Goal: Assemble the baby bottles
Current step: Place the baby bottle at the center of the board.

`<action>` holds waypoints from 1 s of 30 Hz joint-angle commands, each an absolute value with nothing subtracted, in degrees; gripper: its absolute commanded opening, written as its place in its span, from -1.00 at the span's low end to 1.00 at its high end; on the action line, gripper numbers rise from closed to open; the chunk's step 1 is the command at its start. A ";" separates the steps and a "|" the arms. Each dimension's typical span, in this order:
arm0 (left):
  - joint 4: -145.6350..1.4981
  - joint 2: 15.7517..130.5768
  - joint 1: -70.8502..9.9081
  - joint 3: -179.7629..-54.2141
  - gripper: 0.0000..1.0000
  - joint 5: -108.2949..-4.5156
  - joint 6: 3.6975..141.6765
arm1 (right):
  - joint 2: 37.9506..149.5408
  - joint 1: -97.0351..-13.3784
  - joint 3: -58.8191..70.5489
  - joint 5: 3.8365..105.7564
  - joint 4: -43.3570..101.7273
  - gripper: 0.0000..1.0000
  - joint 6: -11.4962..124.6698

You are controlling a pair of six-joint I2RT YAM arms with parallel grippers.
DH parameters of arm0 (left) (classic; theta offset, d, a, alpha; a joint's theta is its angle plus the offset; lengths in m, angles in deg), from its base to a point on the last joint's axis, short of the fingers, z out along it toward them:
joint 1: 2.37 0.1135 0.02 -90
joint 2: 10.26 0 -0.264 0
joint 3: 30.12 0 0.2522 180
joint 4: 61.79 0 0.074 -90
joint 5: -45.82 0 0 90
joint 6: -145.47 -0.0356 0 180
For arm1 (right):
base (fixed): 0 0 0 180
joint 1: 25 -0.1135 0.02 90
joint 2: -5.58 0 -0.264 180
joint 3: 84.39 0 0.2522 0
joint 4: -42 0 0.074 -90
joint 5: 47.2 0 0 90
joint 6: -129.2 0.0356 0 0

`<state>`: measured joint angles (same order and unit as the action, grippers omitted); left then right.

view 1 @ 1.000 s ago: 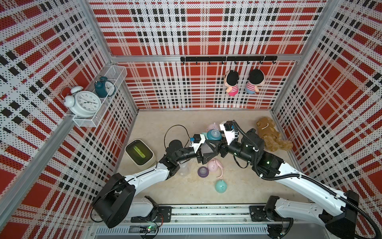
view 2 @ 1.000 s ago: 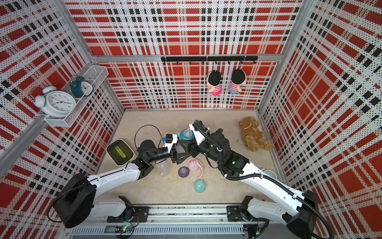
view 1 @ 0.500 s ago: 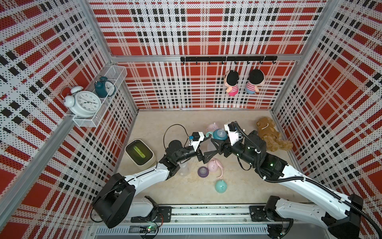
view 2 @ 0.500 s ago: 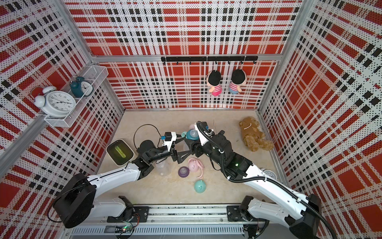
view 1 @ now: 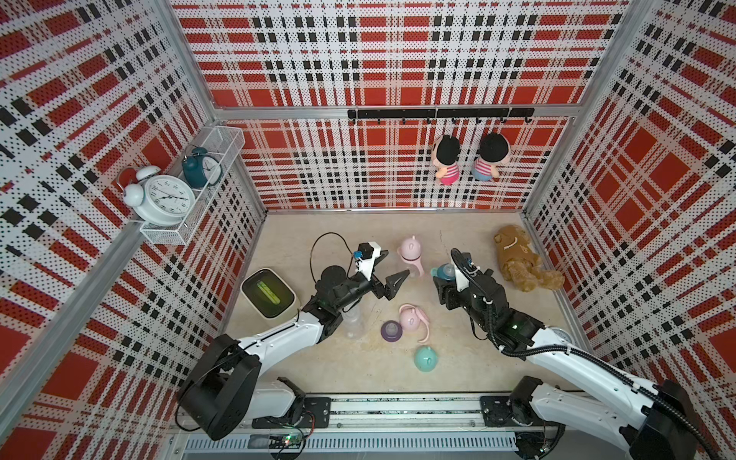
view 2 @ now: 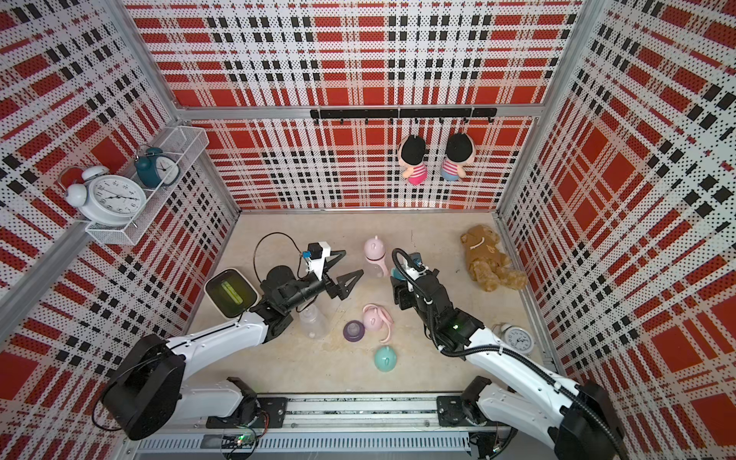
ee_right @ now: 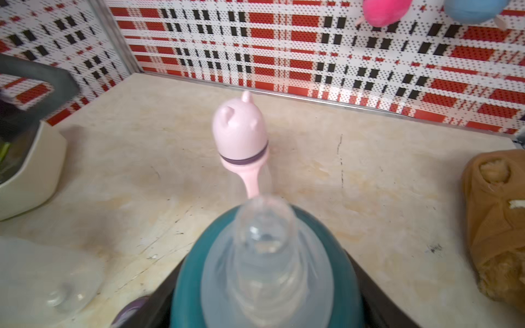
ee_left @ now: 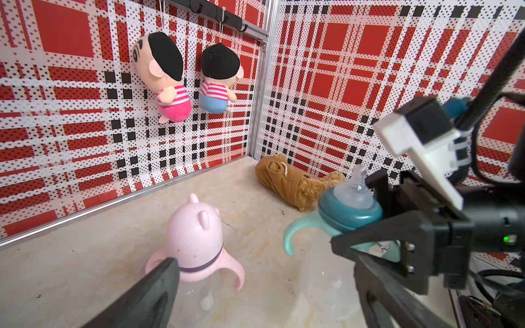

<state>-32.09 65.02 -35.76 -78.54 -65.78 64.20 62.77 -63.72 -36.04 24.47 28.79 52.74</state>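
I will move the teal bottle outward with my right gripper, lower it and let go, because the clear tabletop beside the capped pink baby bottle [view 1: 410,255] is below and outward of the gripper.
My right gripper [view 1: 443,280] is shut on the teal baby bottle [view 1: 445,272], gripping just under its teal collar [ee_right: 267,272]; the clear nipple is bare. That bottle [ee_left: 350,210] is held upright. My left gripper [view 1: 393,264] is open and empty, a little left of it. Between the two, farther back, stands a capped pink baby bottle [view 1: 410,255], also in the wrist views [ee_left: 196,238] [ee_right: 241,133]. Loose on the floor lie a clear bottle body [view 2: 312,318], a purple collar with nipple [view 1: 391,331], a pink cap and handle ring [view 1: 411,318] and a teal cap [view 1: 425,358].
A cream box with a green inside [view 1: 271,293] sits by the left wall. A brown plush [view 1: 517,261] lies at the right wall and a small white alarm clock [view 2: 517,339] stands beside my right arm. Two plush dolls hang on the back wall.
My left gripper has opened, let go of the teal bottle and drawn back to the left. My right gripper has carried the teal bottle to the right.
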 commanded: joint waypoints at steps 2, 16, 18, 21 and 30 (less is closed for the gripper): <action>-32.84 63.57 -35.25 -79.13 0.97 -64.57 64.36 | 64.70 -59.60 -40.22 28.83 44.51 0.11 52.51; -34.33 63.90 -35.07 -79.66 0.96 -64.70 63.55 | 79.95 -58.49 -41.71 28.48 63.39 0.09 47.42; -34.33 64.11 -35.07 -79.83 0.97 -64.65 63.46 | 82.19 -58.49 -40.90 28.01 63.91 0.09 47.12; -34.34 64.44 -35.11 -80.08 0.96 -64.83 63.38 | 84.39 -58.49 -41.25 27.08 66.91 0.09 46.77; -34.33 64.99 -35.07 -80.06 0.96 -64.83 63.12 | 89.53 -58.49 -42.09 24.58 74.67 0.14 45.88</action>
<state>-34.49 64.72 -35.39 -78.71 -64.82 63.98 88.30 -58.72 -42.62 26.55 67.39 47.17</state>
